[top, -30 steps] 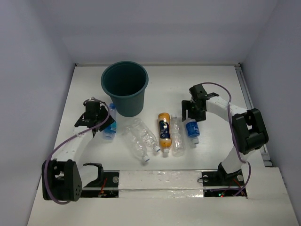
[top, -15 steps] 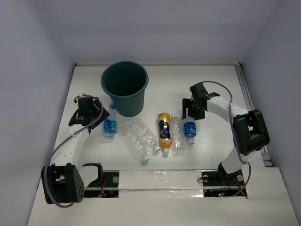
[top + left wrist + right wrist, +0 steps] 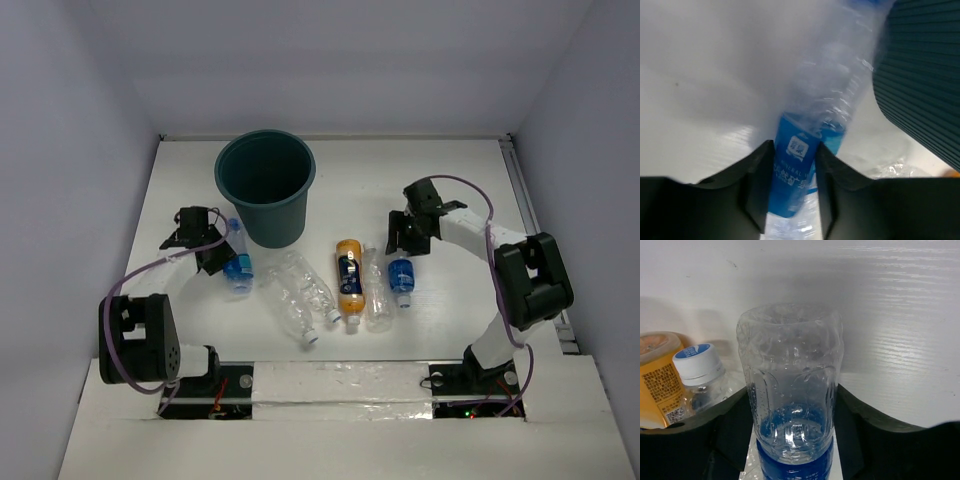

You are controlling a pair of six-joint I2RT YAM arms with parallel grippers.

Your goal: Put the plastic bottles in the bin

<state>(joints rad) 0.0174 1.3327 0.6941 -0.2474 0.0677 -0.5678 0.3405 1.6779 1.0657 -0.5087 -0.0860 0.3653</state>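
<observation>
The bottle in my right gripper should next go up over the tall side of the bin. I should then let it go inside the bin's opening (image 3: pixel 265 168), to the left of my gripper in the top view.
The dark teal bin (image 3: pixel 265 185) stands at the back left; its ribbed wall shows in the left wrist view (image 3: pixel 925 75). My left gripper (image 3: pixel 213 256) (image 3: pixel 792 147) is shut on a blue-labelled bottle (image 3: pixel 238 265) (image 3: pixel 800 155) lying left of the bin's base. My right gripper (image 3: pixel 403 244) (image 3: pixel 790 395) is closed around a second blue-labelled bottle (image 3: pixel 401 273) (image 3: pixel 790 390), its clear base toward the camera. An orange bottle (image 3: pixel 349 275) (image 3: pixel 655 375), a clear bottle (image 3: pixel 377 290) with a white and blue cap (image 3: pixel 697 362) and two clear crinkled bottles (image 3: pixel 300 295) lie between the arms.
The white table (image 3: pixel 460 180) is walled at the back and sides. A taped front edge (image 3: pixel 340 385) runs between the arm bases. A rail (image 3: pixel 530 210) lines the right side.
My left gripper swung out to the left, then came back onto the blue-labelled bottle, which turned slightly. The right gripper's bottle shifted a little to the left.
</observation>
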